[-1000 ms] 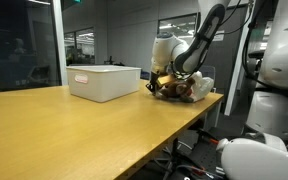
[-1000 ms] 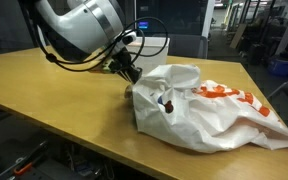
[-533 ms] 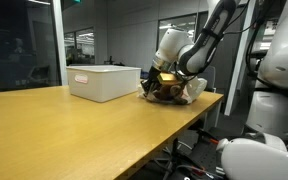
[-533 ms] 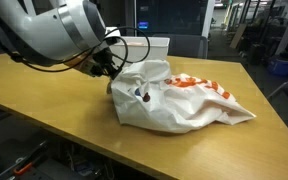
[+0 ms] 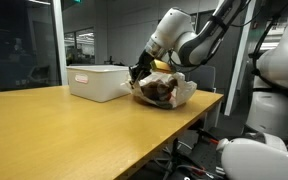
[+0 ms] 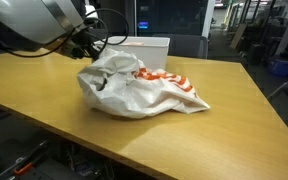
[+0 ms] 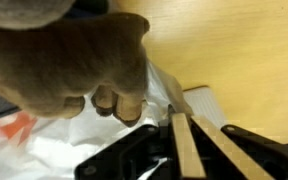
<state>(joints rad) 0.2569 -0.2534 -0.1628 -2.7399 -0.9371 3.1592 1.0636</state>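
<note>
The brown toy lies uncovered. I should next raise the pinched plastic in my gripper, then ease it down and back over the bag's opening (image 5: 161,89) and release it.
A white plastic bag with orange print (image 6: 134,88) lies on the wooden table (image 6: 234,110), bunched up, with a brown soft toy showing through its open mouth (image 5: 156,92). My gripper (image 6: 87,44) is shut on the bag's edge at its upper left and holds that corner lifted above the table. In the wrist view the two fingers (image 7: 184,140) press together on thin white plastic (image 7: 189,100), and the brown plush toy (image 7: 69,55) fills the upper left. In an exterior view the gripper (image 5: 137,72) sits between the bag and the white box.
A white rectangular box (image 5: 103,81) stands on the table right beside the bag; it also shows behind the bag (image 6: 149,47). The table's edge (image 5: 199,112) runs close to the bag. My own arm's white base stands off the table.
The gripper has pulled the bag's corner along the table toward the white box and upward. The bag has slid with it and bunched shorter.
</note>
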